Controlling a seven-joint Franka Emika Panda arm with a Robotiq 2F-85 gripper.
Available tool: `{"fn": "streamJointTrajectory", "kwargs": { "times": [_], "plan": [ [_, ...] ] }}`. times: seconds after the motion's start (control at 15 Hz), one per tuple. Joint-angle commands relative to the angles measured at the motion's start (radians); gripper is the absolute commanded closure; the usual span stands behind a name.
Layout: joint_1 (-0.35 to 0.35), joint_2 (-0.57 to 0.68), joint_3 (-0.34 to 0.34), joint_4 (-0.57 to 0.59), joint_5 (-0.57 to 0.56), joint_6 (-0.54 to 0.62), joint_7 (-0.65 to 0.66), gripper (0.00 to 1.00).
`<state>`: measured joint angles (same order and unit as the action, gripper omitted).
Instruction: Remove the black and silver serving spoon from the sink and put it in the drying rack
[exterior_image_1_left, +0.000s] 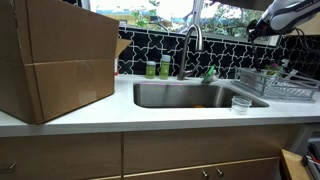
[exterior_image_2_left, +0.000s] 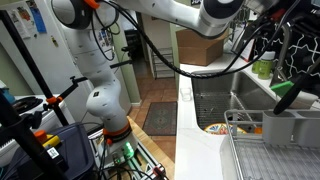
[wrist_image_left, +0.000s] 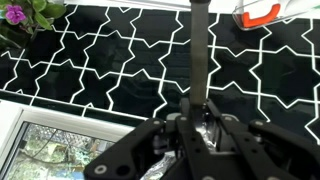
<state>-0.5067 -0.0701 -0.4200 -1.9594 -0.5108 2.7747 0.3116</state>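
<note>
I should lower my gripper next toward the grey utensil bin (exterior_image_2_left: 287, 124) in the drying rack (exterior_image_2_left: 262, 142) and release the spoon's dark handle there, because it is still high above the rack.
In the wrist view my gripper (wrist_image_left: 200, 115) is shut on the serving spoon (wrist_image_left: 200, 50). Its black handle sticks straight out past the jaws, and a silver part shows between the fingers. Behind it is the black patterned backsplash. In an exterior view the gripper (exterior_image_1_left: 262, 25) is high at the back right, above the drying rack (exterior_image_1_left: 275, 85) and well clear of the sink (exterior_image_1_left: 190, 95). The rack (exterior_image_2_left: 262, 142) and sink (exterior_image_2_left: 212, 105) also show in the other exterior view, where the spoon cannot be made out.
A large cardboard box (exterior_image_1_left: 55, 55) stands on the counter left of the sink. The faucet (exterior_image_1_left: 193, 45) and green bottles (exterior_image_1_left: 158, 68) are behind the sink. A small clear cup (exterior_image_1_left: 241, 103) sits by the rack, which holds several items.
</note>
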Motion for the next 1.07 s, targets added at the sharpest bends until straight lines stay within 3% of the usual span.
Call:
{"fn": "streamJointTrajectory", "kwargs": {
  "times": [0.0,0.4,1.0],
  "plan": [
    [-0.015,-0.007,0.003,-0.034,-0.077,0.036,0.092,0.95],
    [-0.017,-0.007,0.006,-0.073,-0.187,0.071,0.211,0.95],
    [-0.015,-0.012,0.011,-0.127,-0.497,0.045,0.469,0.95]
  ]
}}
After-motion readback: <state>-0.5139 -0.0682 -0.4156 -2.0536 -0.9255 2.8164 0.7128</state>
